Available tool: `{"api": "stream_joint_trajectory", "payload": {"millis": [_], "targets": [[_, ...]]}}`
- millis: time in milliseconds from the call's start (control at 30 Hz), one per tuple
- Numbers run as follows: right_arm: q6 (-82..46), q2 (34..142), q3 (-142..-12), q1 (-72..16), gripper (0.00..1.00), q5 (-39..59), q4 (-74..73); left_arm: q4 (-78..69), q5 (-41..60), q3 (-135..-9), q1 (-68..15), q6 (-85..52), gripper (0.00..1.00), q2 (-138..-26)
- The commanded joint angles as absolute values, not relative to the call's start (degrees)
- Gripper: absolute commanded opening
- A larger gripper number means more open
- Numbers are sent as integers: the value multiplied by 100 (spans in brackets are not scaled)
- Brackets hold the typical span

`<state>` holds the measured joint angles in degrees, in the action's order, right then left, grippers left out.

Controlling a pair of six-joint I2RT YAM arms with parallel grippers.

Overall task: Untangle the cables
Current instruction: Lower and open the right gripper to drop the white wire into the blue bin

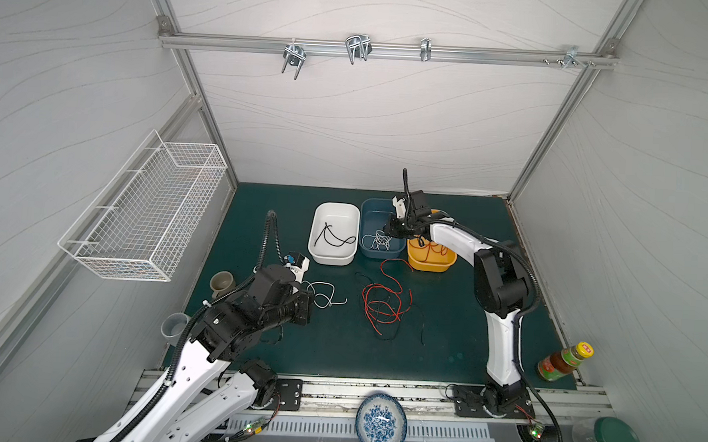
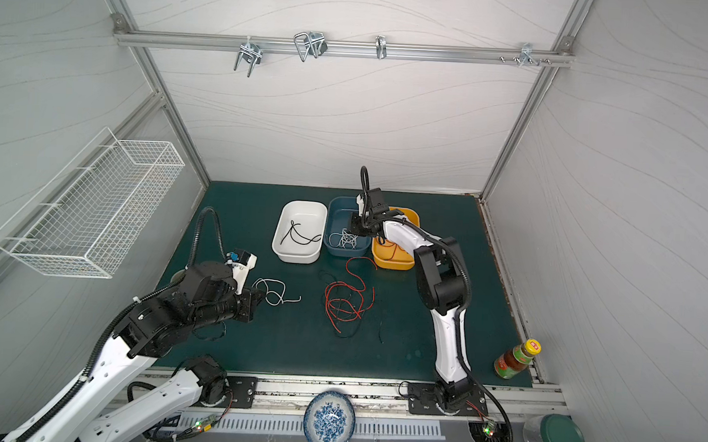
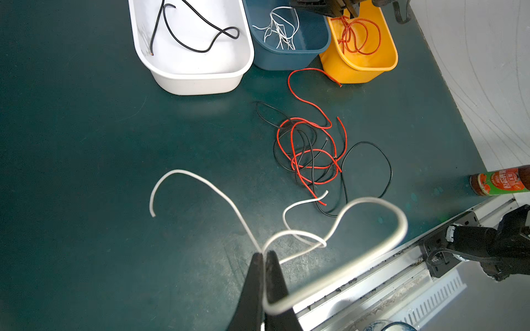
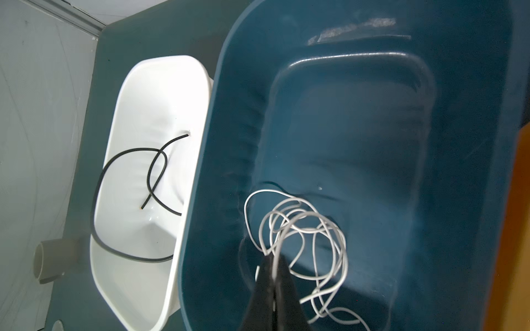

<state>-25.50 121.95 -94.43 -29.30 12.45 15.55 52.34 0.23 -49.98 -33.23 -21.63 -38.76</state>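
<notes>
The held piece of white cable needs to go down next with my right gripper onto the bunched white cables just below it on the blue bin's bottom, and be released.
A tangle of red and black cables (image 1: 385,302) (image 3: 312,154) lies in the middle of the green mat. To its left, my left gripper (image 3: 263,253) (image 1: 306,288) is shut on a loose white cable (image 3: 372,206) (image 1: 323,293), which loops out over the mat. My right gripper (image 4: 272,258) (image 1: 387,234) hangs inside the blue bin (image 1: 369,214), shut on a strand of the white cables (image 4: 301,229) bunched there. One black cable (image 1: 335,235) lies in the white bin (image 1: 313,245). Red cable (image 3: 358,34) is coiled in the yellow bin (image 1: 431,267).
The three bins stand side by side at the back. A wire basket (image 1: 144,215) hangs on the left wall above two cups (image 1: 222,283). A sauce bottle (image 1: 565,360) stands at the mat's right front corner. A patterned plate (image 1: 381,423) and a green-lidded jar (image 1: 611,441) sit beyond the front rail.
</notes>
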Motion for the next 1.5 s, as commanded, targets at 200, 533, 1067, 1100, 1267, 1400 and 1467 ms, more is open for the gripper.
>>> {"api": "stream_joint_trajectory", "payload": {"millis": [200, 533, 1067, 1100, 1267, 1400, 1467], "targets": [[-2296, 12342, -9622, -3043, 4, 1120, 1892, 4993, 33, -5024, -3296, -2117, 0, -3908], [-2210, 12024, -9660, -3076, 18, 935, 2100, 4999, 35, -5024, -3295, -2115, 0, -3901], [-2029, 10933, -9560, -3269, 39, 645, 2380, 5001, 41, -5019, -3289, -2114, 0, -3896], [-2055, 10839, -9510, -3278, 40, 648, 2374, 4999, 46, -5019, -3288, -2122, 0, -3901], [-2160, 10115, -9055, -3322, 53, 579, 2303, 4992, 52, -5019, -3295, -2125, 0, -3935], [-2240, 9450, -8661, -3335, 63, 563, 2329, 5002, 38, -5019, -3296, -2127, 0, -3975], [-2247, 8993, -8351, -3348, 68, 503, 2327, 5006, 44, -5018, -3294, -2135, 0, -3999]]}}
